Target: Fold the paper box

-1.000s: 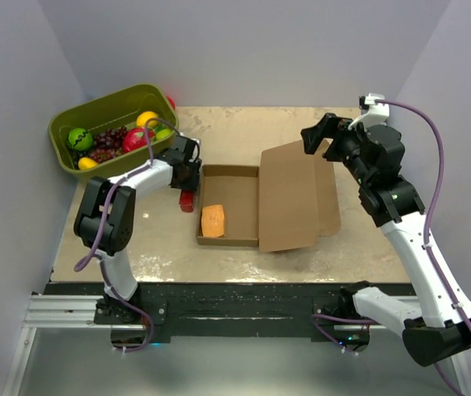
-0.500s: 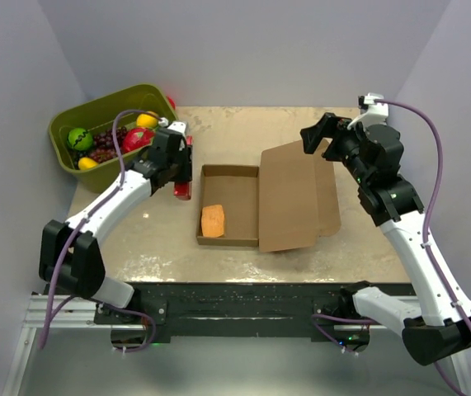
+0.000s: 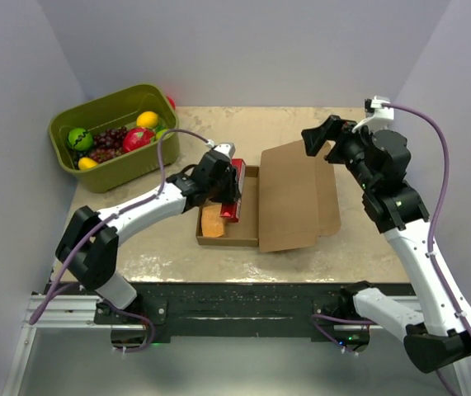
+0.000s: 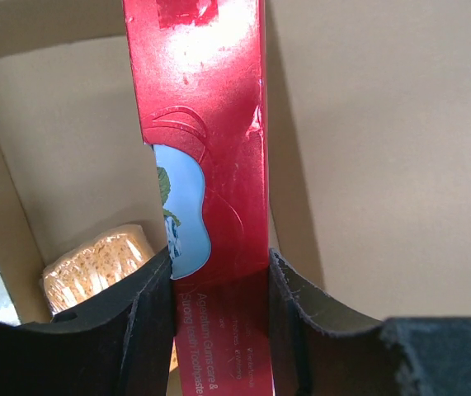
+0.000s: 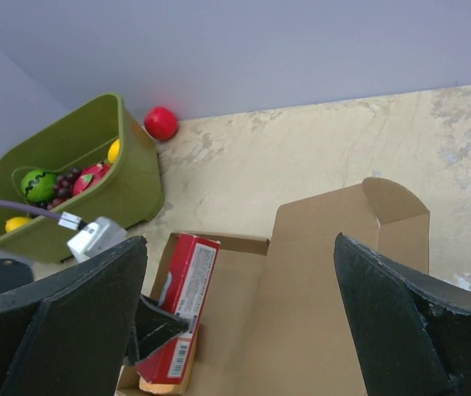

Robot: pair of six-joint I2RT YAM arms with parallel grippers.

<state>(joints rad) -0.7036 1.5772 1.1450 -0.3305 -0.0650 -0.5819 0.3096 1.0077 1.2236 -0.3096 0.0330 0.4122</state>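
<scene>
My left gripper goes down to the tray's bottom (image 3: 250,213) next, beside the lid on the right, clear of the orange block, and releases the toothpaste box.
The paper box (image 3: 248,219) lies open on the table, a shallow brown cardboard tray with its lid (image 3: 294,196) flat to the right. A small orange block (image 3: 212,221) rests in the tray's left part. My left gripper (image 3: 225,195) hangs over the tray, shut on a red toothpaste box (image 3: 234,188). In the left wrist view the fingers (image 4: 148,309) clamp the toothpaste box (image 4: 206,124) on both sides, with the orange block (image 4: 95,264) below. My right gripper (image 3: 321,139) stands open above the lid's far edge, touching nothing; the lid (image 5: 342,289) lies beneath it.
An olive-green bin (image 3: 124,173) with fruit stands at the back left, and a red ball (image 3: 171,102) lies behind it. The right wrist view shows the same bin (image 5: 132,186) and ball (image 5: 161,123). Bare tabletop (image 3: 243,132) lies behind the box.
My left arm has swung right from beside the tray's left wall, carrying the red toothpaste box over the tray. The right arm has barely moved.
</scene>
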